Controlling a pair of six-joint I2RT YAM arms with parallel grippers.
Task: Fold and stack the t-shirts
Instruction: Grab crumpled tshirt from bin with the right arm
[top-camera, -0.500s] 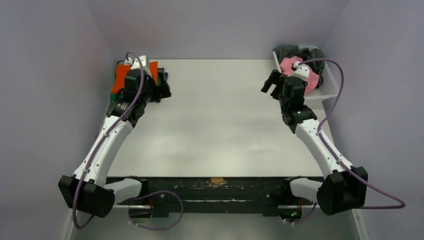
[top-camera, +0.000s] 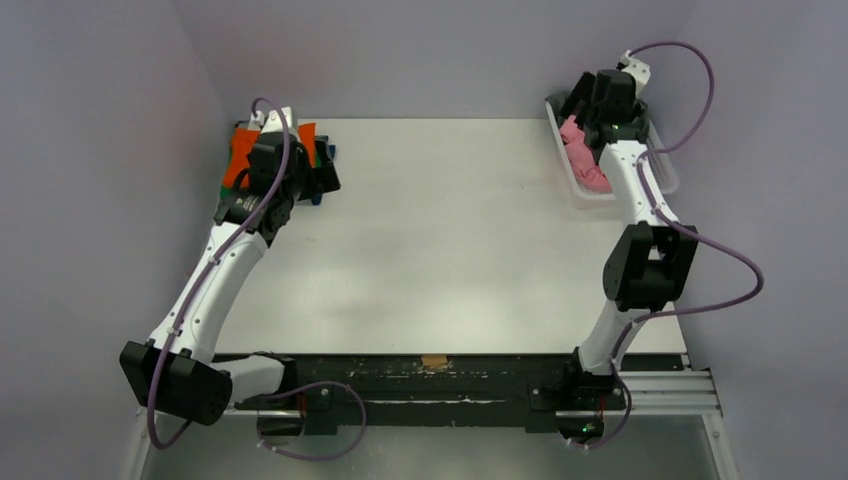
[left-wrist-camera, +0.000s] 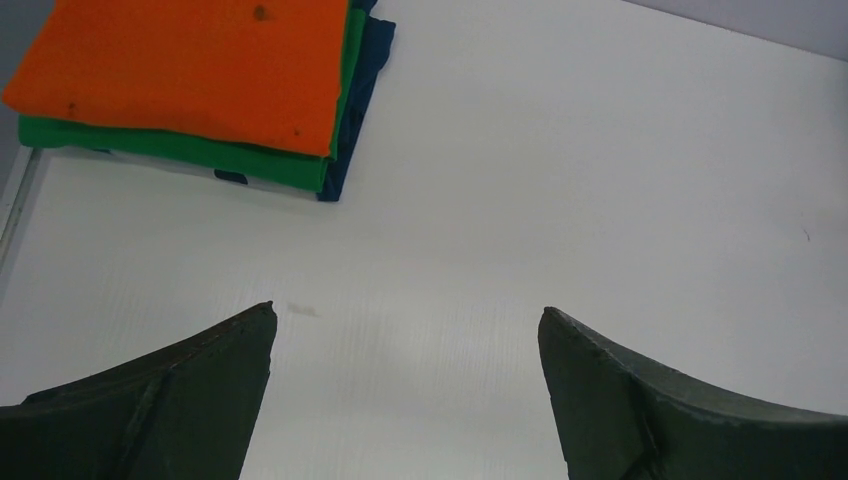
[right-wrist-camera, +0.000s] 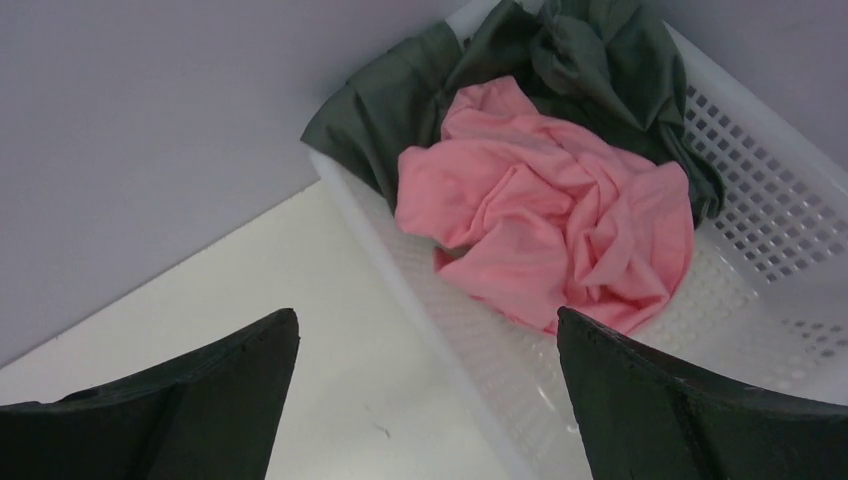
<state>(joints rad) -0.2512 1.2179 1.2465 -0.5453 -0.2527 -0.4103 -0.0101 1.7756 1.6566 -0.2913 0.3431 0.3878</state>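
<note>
The salmon pink t-shirt lies uncovered in front of the dark grey one, so I will next lower my right gripper into the basket (right-wrist-camera: 760, 200) onto a fold of the salmon pink t-shirt (right-wrist-camera: 560, 220).
A folded stack lies at the table's far left: an orange t-shirt (left-wrist-camera: 190, 65) on top, a green t-shirt (left-wrist-camera: 200, 150) under it, and a dark blue cloth (left-wrist-camera: 365, 80) at the bottom. The stack also shows in the top view (top-camera: 240, 150). My left gripper (left-wrist-camera: 405, 315) is open and empty over bare table just right of the stack (top-camera: 325, 180). A crumpled salmon pink t-shirt (right-wrist-camera: 560, 220) lies in the white basket (right-wrist-camera: 760, 200) with a dark grey t-shirt (right-wrist-camera: 590, 60) behind it. My right gripper (right-wrist-camera: 428, 312) is open and empty above the basket's near-left rim (top-camera: 588, 100).
The white slotted basket (top-camera: 575, 185) stands at the far right corner against the back wall. Grey walls close in the table at the back and both sides. A black rail with the arm bases (top-camera: 430, 385) runs along the near edge.
My right arm has swung from over the table in front of the basket to farther back and right, over the basket. The left arm has hardly moved.
</note>
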